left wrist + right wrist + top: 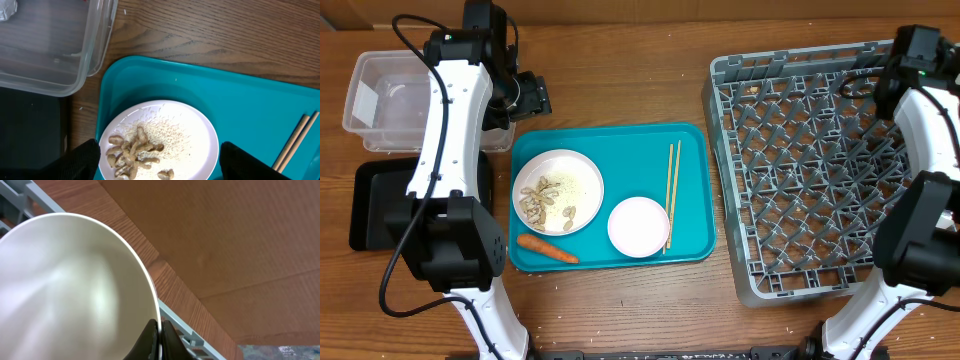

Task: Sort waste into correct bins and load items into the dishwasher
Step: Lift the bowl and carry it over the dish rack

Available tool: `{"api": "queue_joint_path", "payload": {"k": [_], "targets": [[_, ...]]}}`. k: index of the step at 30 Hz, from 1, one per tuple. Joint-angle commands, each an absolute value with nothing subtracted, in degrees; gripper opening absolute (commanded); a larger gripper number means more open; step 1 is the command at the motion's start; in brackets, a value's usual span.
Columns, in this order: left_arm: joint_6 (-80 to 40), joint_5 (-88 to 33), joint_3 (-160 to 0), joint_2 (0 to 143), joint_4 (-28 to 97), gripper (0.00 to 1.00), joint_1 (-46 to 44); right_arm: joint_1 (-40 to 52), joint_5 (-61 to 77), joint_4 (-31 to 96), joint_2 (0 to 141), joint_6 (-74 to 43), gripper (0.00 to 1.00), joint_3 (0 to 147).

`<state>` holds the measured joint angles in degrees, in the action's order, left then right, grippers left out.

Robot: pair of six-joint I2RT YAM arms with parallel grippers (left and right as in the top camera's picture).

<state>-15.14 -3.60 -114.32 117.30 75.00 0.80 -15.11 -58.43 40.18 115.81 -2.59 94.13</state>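
I will next move my right gripper down and to the left in the overhead view, into the rack's far end (852,84), and let go, because the bowl still hangs over the rack's edge.
A round white plate (558,191) with beige nut scraps (542,200) and white crumbs sits on the teal tray (620,145), with an orange carrot (547,247), a white bowl (638,227) and wooden chopsticks (672,190). My left gripper (528,95) is open and empty. In the left wrist view it (159,150) hovers above the plate (190,130). My right gripper (159,330) is shut on the rim of a white bowl (65,290), held over the far edge of the grey dish rack (810,160). My arm hides the bowl in the overhead view.
A clear tub (380,100) stands at the far left, with a silver foil scrap (7,8) in its corner. A black tray (370,200) lies in front of it. A cardboard wall (240,240) rises behind the table.
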Motion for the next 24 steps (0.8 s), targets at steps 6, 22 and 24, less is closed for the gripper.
{"api": "queue_joint_path", "payload": {"k": [6, 22, 24], "targets": [[-16.34, -3.44, -114.91, 117.21, 74.72, 0.78, 1.1, -8.75, -51.62, 41.28, 117.1, -4.71, 0.04, 94.11], [-16.34, -3.46, -114.91, 117.21, 74.26, 0.78, 1.1, -5.61, -40.86, 50.0, 117.1, -4.71, 0.04, 94.11], [-16.34, -3.7, -114.91, 117.21, 74.02, 0.79, 1.1, -5.26, -36.07, 52.23, 117.1, -4.71, 0.1, 94.08]]}}
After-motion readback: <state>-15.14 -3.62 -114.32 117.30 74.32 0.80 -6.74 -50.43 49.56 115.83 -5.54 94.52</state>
